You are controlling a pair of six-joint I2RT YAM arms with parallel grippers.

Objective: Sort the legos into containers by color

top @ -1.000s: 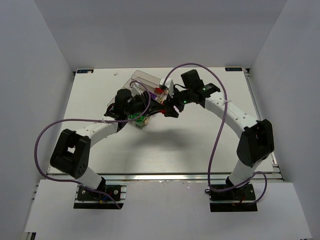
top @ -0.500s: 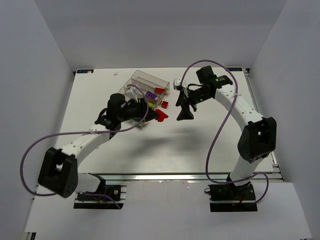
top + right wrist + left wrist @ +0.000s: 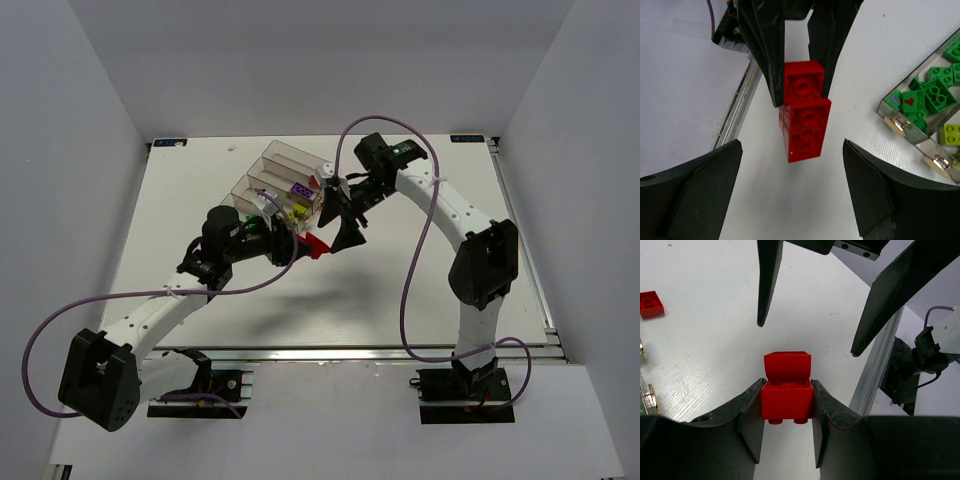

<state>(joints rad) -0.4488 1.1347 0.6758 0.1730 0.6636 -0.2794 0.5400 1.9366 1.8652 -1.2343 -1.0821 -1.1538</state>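
Note:
My left gripper should next carry my red lego outward over the farthest bin and let it go where red shows. The bin is outward of my left gripper, past the purple legos.
My left gripper is shut on a red lego stack, two red bricks joined, held up just right of the containers. In the left wrist view the stack sits between my fingers. My right gripper is open and points at the stack from the right without touching it. In the right wrist view the stack hangs just beyond my open right gripper. The bins hold purple, lime and green legos.
A flat red brick lies on the white table beside the tray. A lime brick shows in the neighbouring bin. The table's metal front rail runs below the held stack. White walls stand on three sides.
My left gripper has drawn back from the tray and holds the red stack. My right gripper swung out to the right, then came back left to face the stack.

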